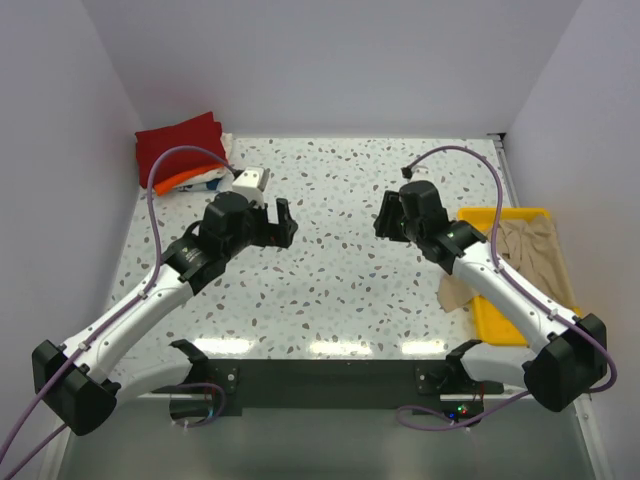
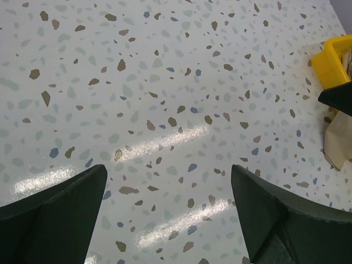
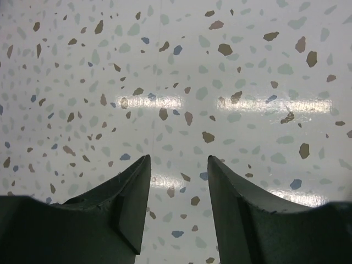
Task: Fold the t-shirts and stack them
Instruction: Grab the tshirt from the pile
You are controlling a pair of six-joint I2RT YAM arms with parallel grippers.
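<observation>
The right gripper needs to move over the tray (image 1: 497, 322) next and down onto the t-shirt, as the crumpled tan t-shirt (image 1: 510, 240) lies lower and to the gripper's right in the top view.
The tan t-shirt (image 1: 530, 250) lies crumpled in the yellow tray (image 1: 497, 322) at the right, with a part hanging over the tray's left edge onto the table. It also shows at the right edge of the left wrist view (image 2: 341, 140). Folded dark red (image 1: 180, 145), orange (image 1: 178, 181) and white (image 1: 214, 180) shirts are piled at the back left. My left gripper (image 1: 283, 222) (image 2: 168, 181) is wide open and empty above bare table. My right gripper (image 1: 385, 218) (image 3: 177, 159) is open and empty, facing the left one across the table's middle.
White walls close in the table at the back and both sides. The speckled tabletop (image 1: 340, 280) lies between the two grippers. The tray's corner (image 2: 330, 60) shows in the left wrist view. The right arm passes over the tray's left side.
</observation>
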